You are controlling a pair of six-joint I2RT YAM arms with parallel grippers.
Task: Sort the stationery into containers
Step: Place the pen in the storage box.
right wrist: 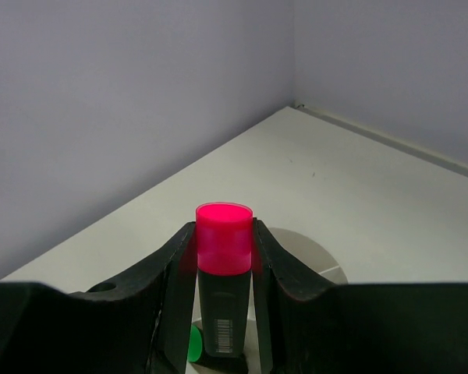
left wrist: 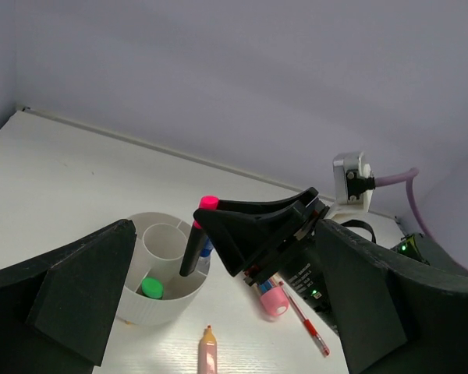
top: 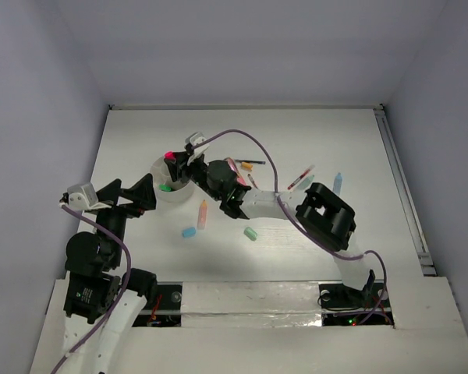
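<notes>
The right gripper will next lower slightly over the cup's section (top: pixel 177 185) (right wrist: pixel 232 360) beside the green marker and open, because the black marker's cap stands above the cup's rim.
My right gripper (top: pixel 179 161) is shut on a black marker with a pink cap (right wrist: pixel 224 238) and holds it nearly upright. Its lower end is inside the round white cup (top: pixel 170 193). The cup (left wrist: pixel 152 308) has inner dividers and holds a green marker (left wrist: pixel 151 287), and something blue shows behind the pink marker (left wrist: pixel 193 249). My left gripper (top: pixel 138 195) is open and empty just left of the cup. An orange marker (top: pixel 202 214), a light-blue eraser (top: pixel 189 232) and a mint eraser (top: pixel 250 233) lie on the table in front of the cup.
A black pen (top: pixel 249 162), a red pen (top: pixel 300 178) and a blue-white marker (top: pixel 337 183) lie to the right at the back. A pink-capped item (left wrist: pixel 274 302) lies under my right arm. White walls enclose the table.
</notes>
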